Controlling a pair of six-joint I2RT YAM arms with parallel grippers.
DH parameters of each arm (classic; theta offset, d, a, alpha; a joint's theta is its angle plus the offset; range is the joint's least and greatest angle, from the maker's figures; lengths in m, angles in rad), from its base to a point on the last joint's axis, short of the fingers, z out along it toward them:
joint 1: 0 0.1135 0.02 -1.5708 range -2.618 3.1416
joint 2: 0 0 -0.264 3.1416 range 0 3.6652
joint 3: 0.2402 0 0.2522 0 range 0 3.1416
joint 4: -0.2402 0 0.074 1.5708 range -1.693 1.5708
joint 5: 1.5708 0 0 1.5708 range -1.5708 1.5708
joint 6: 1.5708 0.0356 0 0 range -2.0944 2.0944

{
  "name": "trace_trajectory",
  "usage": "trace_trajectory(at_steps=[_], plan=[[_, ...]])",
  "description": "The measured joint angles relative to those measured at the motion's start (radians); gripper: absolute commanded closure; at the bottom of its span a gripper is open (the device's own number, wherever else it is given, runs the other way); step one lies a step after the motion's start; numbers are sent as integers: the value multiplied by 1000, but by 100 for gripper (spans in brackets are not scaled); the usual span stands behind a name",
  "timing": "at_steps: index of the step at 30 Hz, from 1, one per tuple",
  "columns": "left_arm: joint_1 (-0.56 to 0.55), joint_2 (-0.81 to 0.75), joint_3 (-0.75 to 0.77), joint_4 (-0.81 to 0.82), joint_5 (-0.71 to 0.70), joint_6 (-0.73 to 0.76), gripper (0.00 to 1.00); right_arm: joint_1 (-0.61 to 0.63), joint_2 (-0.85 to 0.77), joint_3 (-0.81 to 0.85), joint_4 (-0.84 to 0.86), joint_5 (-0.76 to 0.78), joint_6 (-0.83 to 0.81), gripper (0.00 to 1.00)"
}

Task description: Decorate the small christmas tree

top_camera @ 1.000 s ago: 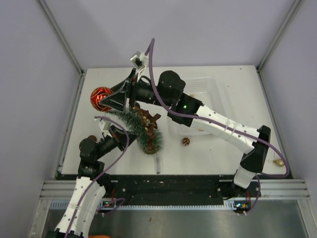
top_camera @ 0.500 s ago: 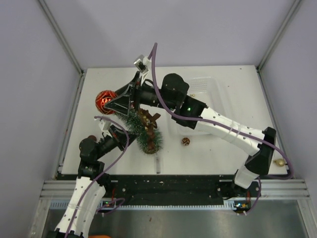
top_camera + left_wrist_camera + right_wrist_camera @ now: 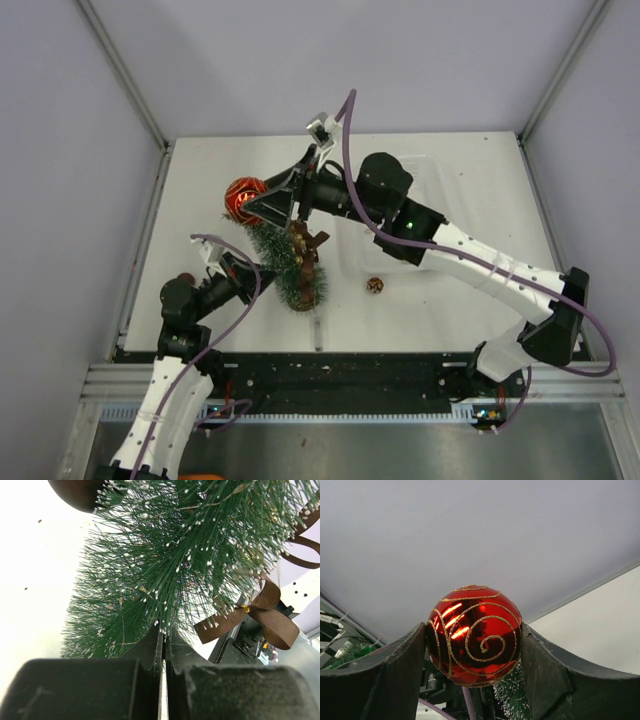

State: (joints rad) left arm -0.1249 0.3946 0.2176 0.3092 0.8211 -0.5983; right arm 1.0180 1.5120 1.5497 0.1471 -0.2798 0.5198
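Observation:
I will next shift the red bauble (image 3: 243, 200) with my right gripper toward the clear tray, to the tray side of the tree's tip, because the tree's tip leans the other way.
The small christmas tree (image 3: 283, 262) leans on the table, its tip to the upper left and its base (image 3: 304, 292) toward me; a brown ribbon bow (image 3: 306, 240) sits on it. My left gripper (image 3: 250, 272) reaches into the tree's left side. In the left wrist view its jaws (image 3: 164, 630) are shut on the frosted green bristles (image 3: 165, 560). My right gripper (image 3: 255, 203) holds a red bauble (image 3: 243, 200) with gold glitter swirls just above the tree's tip. In the right wrist view the bauble (image 3: 472, 635) sits clamped between both fingers, with the tree (image 3: 512, 697) below it.
A small pine cone (image 3: 375, 285) lies on the table right of the tree's base. A clear plastic tray (image 3: 430, 180) stands at the back right, under the right arm. Grey walls enclose the table on three sides.
My right gripper has carried the red bauble to the right, from the left of the tree's tip to just above it. The left arm and the tree have stayed put.

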Motion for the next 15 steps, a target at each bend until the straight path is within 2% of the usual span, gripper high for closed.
trace_trajectory(at_steps=[2,6,15], plan=[[0,0,0,0,0,0,100,-6,-18,-16,5,6,1,65],[0,0,0,1,0,0,100,-16,-43,-52,25,16,8,45],[0,0,0,5,0,0,100,-55,-96,-167,121,23,62,29]])
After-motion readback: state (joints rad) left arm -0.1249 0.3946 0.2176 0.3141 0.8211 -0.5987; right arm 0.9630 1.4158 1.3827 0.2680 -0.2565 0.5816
